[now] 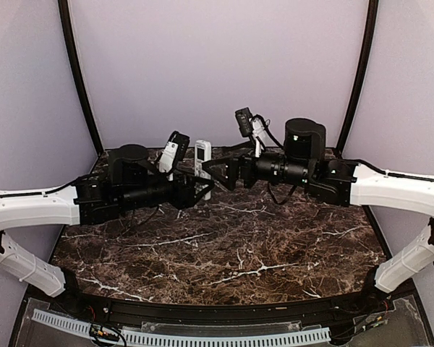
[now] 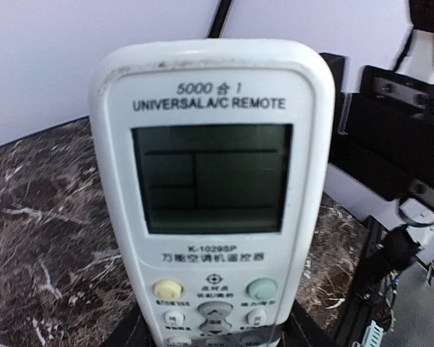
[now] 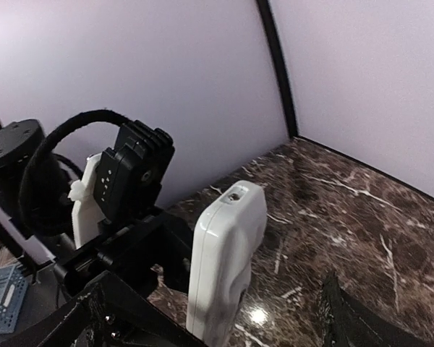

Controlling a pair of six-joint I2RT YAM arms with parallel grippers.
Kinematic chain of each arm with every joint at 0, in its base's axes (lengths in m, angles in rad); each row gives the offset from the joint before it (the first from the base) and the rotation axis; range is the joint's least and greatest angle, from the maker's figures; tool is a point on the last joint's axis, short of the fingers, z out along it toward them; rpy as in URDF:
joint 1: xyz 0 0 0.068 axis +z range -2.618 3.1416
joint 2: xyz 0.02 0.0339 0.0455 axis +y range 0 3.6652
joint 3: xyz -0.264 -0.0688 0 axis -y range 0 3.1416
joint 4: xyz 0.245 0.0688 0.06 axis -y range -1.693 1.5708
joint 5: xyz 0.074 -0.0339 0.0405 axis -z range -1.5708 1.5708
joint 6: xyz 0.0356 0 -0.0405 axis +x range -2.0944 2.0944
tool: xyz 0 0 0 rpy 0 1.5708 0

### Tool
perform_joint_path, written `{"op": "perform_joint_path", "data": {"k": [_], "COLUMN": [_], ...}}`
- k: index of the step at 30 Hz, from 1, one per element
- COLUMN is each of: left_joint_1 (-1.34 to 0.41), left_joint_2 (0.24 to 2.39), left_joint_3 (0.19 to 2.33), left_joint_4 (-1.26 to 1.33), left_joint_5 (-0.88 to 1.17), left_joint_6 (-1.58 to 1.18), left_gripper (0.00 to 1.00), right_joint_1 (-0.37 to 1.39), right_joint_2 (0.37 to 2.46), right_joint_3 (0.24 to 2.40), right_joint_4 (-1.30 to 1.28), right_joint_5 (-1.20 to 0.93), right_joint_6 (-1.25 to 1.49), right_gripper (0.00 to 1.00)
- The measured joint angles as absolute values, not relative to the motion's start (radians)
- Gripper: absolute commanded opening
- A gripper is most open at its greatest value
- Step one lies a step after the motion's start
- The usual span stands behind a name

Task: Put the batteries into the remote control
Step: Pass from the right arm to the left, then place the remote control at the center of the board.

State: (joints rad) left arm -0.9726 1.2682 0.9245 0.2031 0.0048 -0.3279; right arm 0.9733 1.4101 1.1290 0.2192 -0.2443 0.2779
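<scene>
The upright remote goes down to the bare marble tabletop with my left gripper next. It lies flat there as the fingers tilt downward and release it.
The white remote control point(image 1: 202, 155) is upright in the air above the middle of the table, its lower end held in my left gripper point(image 1: 200, 186). The left wrist view shows its front point(image 2: 213, 181), with display and buttons, and my left gripper point(image 2: 215, 338) shut on its lower end. The right wrist view shows its back and side edge point(image 3: 228, 253). My right gripper point(image 1: 211, 168) is open just right of the remote, and in its own view point(image 3: 215, 296) the fingers stand wide apart on either side of it, not touching. The batteries are out of view.
The dark marble tabletop point(image 1: 224, 246) has a black raised rim point(image 1: 202, 307) at the near edge. Grey walls with black corner posts point(image 1: 78, 79) close in the back. The left arm's wrist camera point(image 3: 130, 173) sits close to the left of the remote.
</scene>
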Motion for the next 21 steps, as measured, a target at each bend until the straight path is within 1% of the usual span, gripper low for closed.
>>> {"op": "perform_joint_path", "data": {"k": [3, 7, 11, 16, 21], "left_joint_1": [-0.958, -0.926, -0.9, -0.892, -0.891], "left_joint_2": [1.361, 1.497, 1.619, 1.818, 1.882], "left_joint_3": [0.971, 0.981, 1.016, 1.209, 1.251], "left_joint_4": [0.088, -0.035, -0.155, -0.32, -0.373], "left_joint_5": [-0.103, -0.148, -0.16, -0.161, -0.14], "left_joint_6": [-0.431, -0.579, -0.701, -0.807, -0.845], "left_gripper": [0.0, 0.0, 0.0, 0.0, 0.04], "right_joint_1": [0.97, 0.966, 0.966, 0.966, 0.966], "right_joint_2": [1.394, 1.387, 1.386, 1.384, 1.384], "right_joint_3": [1.132, 1.132, 1.125, 1.109, 1.108], "right_joint_4": [0.097, -0.062, -0.144, -0.196, -0.227], "right_joint_5": [-0.056, 0.135, 0.207, 0.243, 0.253], "right_joint_6": [0.309, 0.349, 0.377, 0.396, 0.401], "right_gripper": [0.99, 0.99, 0.99, 0.99, 0.99]}}
